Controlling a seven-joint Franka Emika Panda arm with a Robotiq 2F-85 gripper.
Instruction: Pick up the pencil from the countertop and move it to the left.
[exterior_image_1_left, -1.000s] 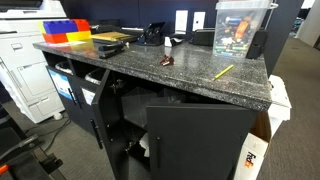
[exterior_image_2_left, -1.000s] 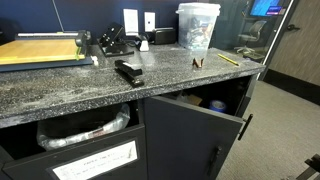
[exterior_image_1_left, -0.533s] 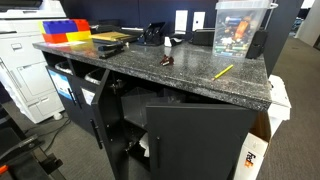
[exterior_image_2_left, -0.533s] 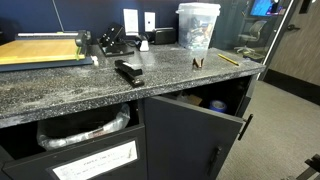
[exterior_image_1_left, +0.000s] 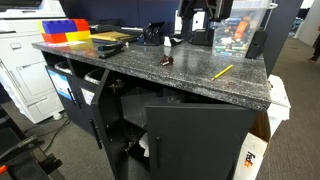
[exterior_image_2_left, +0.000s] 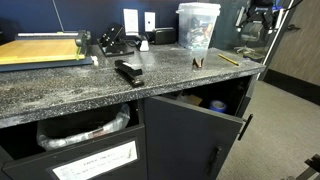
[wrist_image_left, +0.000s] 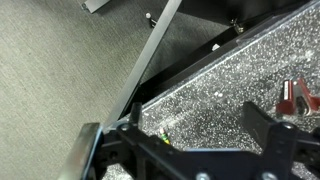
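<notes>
My open fingers are still high above the counter, where the pencil lies flat. Next, my gripper should go down toward the counter's end edge and close across the yellow pencil's body (exterior_image_1_left: 222, 72).
The yellow pencil (exterior_image_1_left: 222, 71) lies flat on the dark speckled countertop (exterior_image_1_left: 130, 65) near its end edge; it also shows in an exterior view (exterior_image_2_left: 229, 59). My gripper (exterior_image_1_left: 200, 16) hangs high above the counter, beside the plastic tub, and shows in both exterior views (exterior_image_2_left: 260, 14). In the wrist view the gripper (wrist_image_left: 195, 135) is open and empty, well above the countertop (wrist_image_left: 220, 90). The pencil's eraser end (wrist_image_left: 163, 133) peeks out by the left finger. A small brown lump (exterior_image_1_left: 166, 61) lies mid-counter and shows red-brown in the wrist view (wrist_image_left: 293, 97).
A clear plastic tub (exterior_image_1_left: 240, 28) stands at the back near the gripper. A black stapler (exterior_image_2_left: 129, 71), a paper cutter (exterior_image_2_left: 40, 50) and coloured bins (exterior_image_1_left: 62, 32) sit further along. A cabinet door (exterior_image_1_left: 195, 140) hangs open below. A FedEx box (exterior_image_1_left: 255, 160) is on the floor.
My gripper has come into view at the top of both exterior views, above the counter's end. The pencil and the other objects have not moved.
</notes>
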